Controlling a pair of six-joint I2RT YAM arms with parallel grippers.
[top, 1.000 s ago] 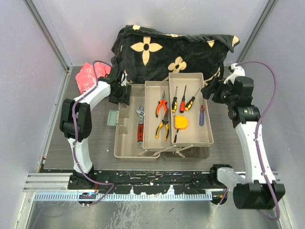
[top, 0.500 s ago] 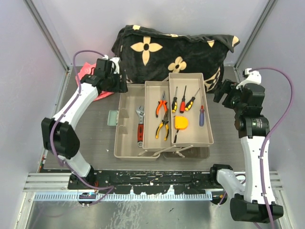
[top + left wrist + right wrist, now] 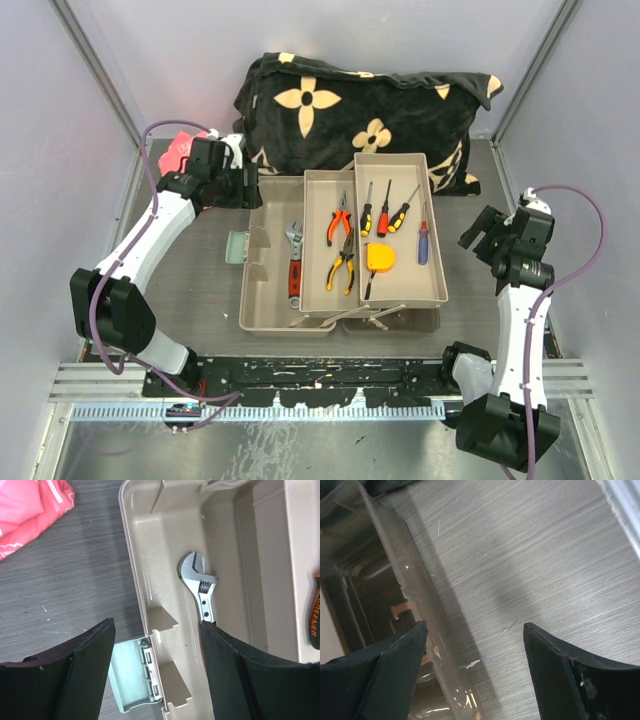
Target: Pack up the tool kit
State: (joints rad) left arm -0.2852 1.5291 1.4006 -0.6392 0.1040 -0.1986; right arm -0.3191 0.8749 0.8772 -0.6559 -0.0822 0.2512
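Observation:
My right gripper will next lower toward the trays, onto the translucent box edge, which is below it and to its left in the top view.
The tool kit box (image 3: 262,295) lies open mid-table, its beige trays (image 3: 432,285) folded out. In them lie a wrench (image 3: 294,262), orange-handled pliers, yellow-handled pliers (image 3: 340,218), screwdrivers (image 3: 384,214), a blue-handled screwdriver (image 3: 423,243) and an orange tape measure (image 3: 380,258). My left gripper (image 3: 243,186) is open and empty above the box's far left corner. Its wrist view shows the wrench (image 3: 202,591), the box's left wall (image 3: 136,582) and a pale green latch (image 3: 131,675) between the fingers (image 3: 90,650). My right gripper (image 3: 474,232) is open and empty, right of the trays, over the translucent box edge (image 3: 417,597).
A black flower-patterned blanket (image 3: 360,105) lies bunched behind the box. A red packet (image 3: 184,150) lies at the far left, also in the left wrist view (image 3: 25,510). Grey walls close both sides. Bare table (image 3: 530,560) lies right of the box.
My right gripper has drawn back from the trays' far right corner toward the near right. My left arm has folded, its elbow swinging toward the near left, and its gripper has shifted slightly about the box's far left corner.

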